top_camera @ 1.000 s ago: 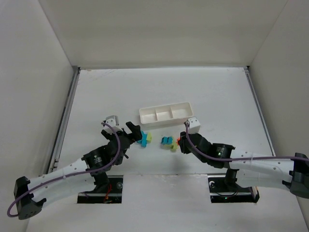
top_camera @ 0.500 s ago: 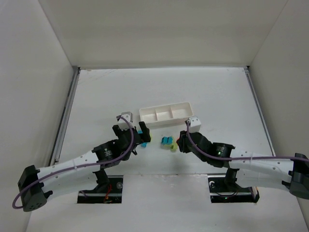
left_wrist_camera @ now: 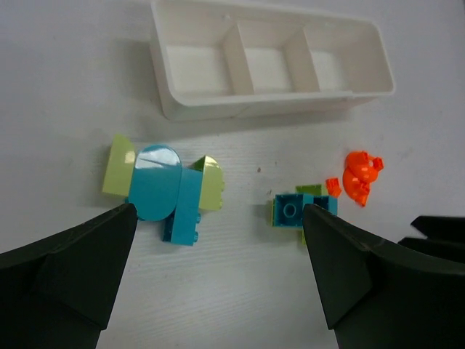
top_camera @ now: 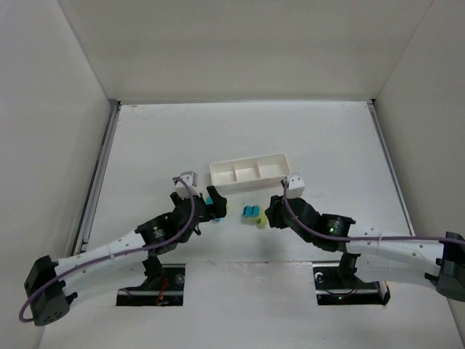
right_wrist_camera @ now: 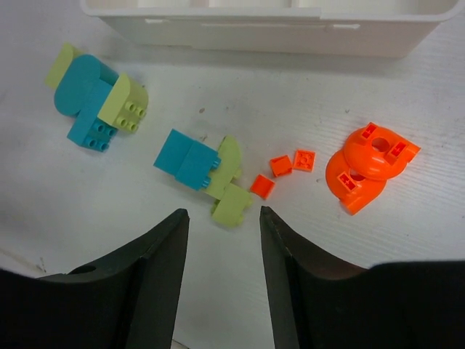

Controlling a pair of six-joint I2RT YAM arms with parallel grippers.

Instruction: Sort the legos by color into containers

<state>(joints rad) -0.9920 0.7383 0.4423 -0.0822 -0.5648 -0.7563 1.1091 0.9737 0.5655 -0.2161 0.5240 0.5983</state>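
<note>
My left gripper is going to the right in the top view next and down over the cyan bricks of the middle cluster (top_camera: pixel 251 211), because that end of the cluster faces it uncovered.
The white three-compartment tray (top_camera: pixel 248 171) lies across the table's middle; its compartments look empty in the left wrist view (left_wrist_camera: pixel 269 65). Loose legos lie in front of it: a cyan and yellow-green cluster (left_wrist_camera: pixel 163 185) on the left, a cyan and yellow-green cluster (right_wrist_camera: pixel 192 163) in the middle, and orange curved bricks (right_wrist_camera: pixel 367 167) with three small orange tiles (right_wrist_camera: pixel 290 163) on the right. My left gripper (left_wrist_camera: pixel 216 218) is open wide and empty, just short of the left cluster. My right gripper (right_wrist_camera: pixel 221 218) is open and empty, its gap right in front of a yellow-green brick (right_wrist_camera: pixel 232 203).
The two grippers (top_camera: pixel 211 205) (top_camera: pixel 269 213) face each other across the middle cluster (top_camera: pixel 251 211). White walls enclose the table on three sides. A metal rail (top_camera: pixel 98 174) runs along the left edge.
My left arm has swung right and forward, up to the left cluster. My right gripper has edged slightly left and forward over the orange bricks. No brick has visibly moved.
</note>
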